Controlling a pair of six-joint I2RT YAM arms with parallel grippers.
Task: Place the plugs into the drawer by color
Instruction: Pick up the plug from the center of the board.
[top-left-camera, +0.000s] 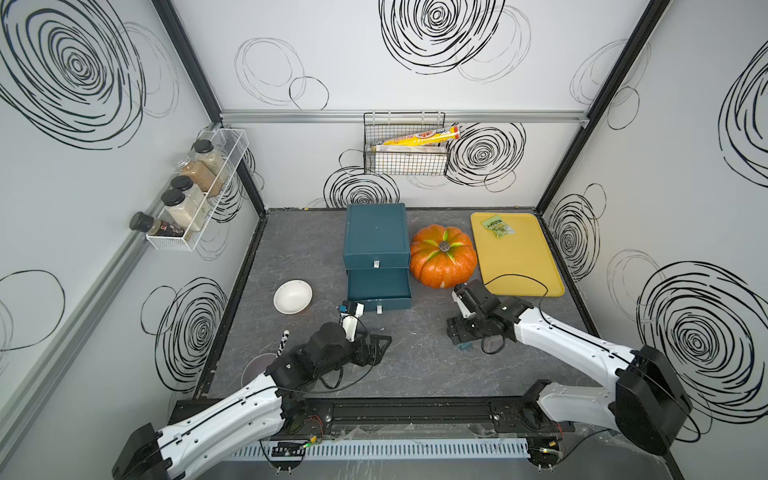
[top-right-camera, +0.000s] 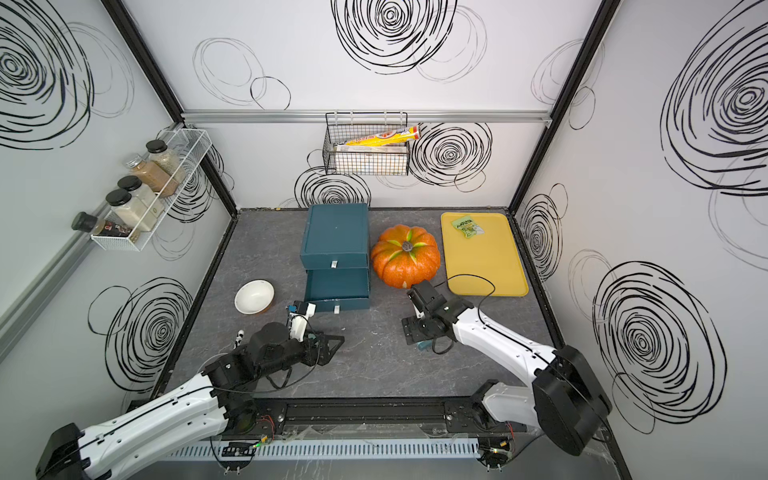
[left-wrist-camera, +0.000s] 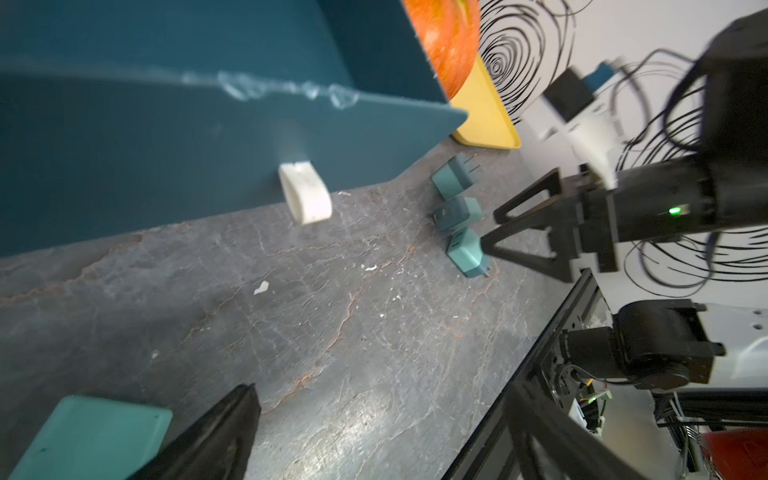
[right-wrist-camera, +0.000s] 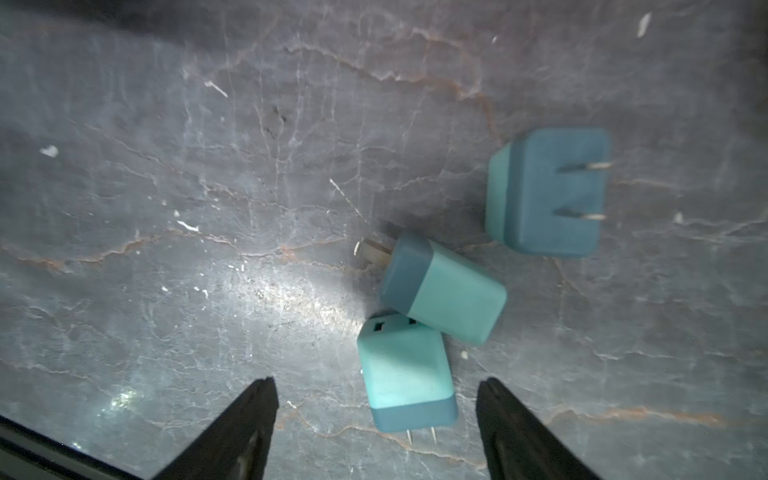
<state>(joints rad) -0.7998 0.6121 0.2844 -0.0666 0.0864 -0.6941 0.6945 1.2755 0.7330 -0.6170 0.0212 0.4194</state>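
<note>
My right gripper lowers around the nearest teal plug (top-left-camera: 465, 346) and closes on its sides next, since the open fingers already hang on either side of it.
The dark teal chest (top-left-camera: 376, 235) (top-right-camera: 334, 235) stands at the back middle. Its lower drawer (top-left-camera: 378, 286) (top-right-camera: 336, 286) is pulled out, and only its dark inside shows. The drawer's white pull tab (left-wrist-camera: 305, 197) is close to my left gripper (top-left-camera: 376, 349) (left-wrist-camera: 382, 390), which is open and holds nothing. A light teal block (left-wrist-camera: 91, 436) lies just outside one left finger. Three teal plugs (right-wrist-camera: 409, 374) (right-wrist-camera: 444, 286) (right-wrist-camera: 548, 191) lie together on the table. My right gripper (right-wrist-camera: 378, 382) (top-left-camera: 457, 332) hangs open over them, its fingers either side of the nearest plug without touching it.
An orange pumpkin (top-left-camera: 442, 255) sits right of the chest. Beyond it is a yellow tray (top-left-camera: 515, 253) with a green packet (top-left-camera: 498, 226). A white bowl (top-left-camera: 293, 296) stands left of the drawer. A clear disc (top-left-camera: 259, 365) lies by the left arm.
</note>
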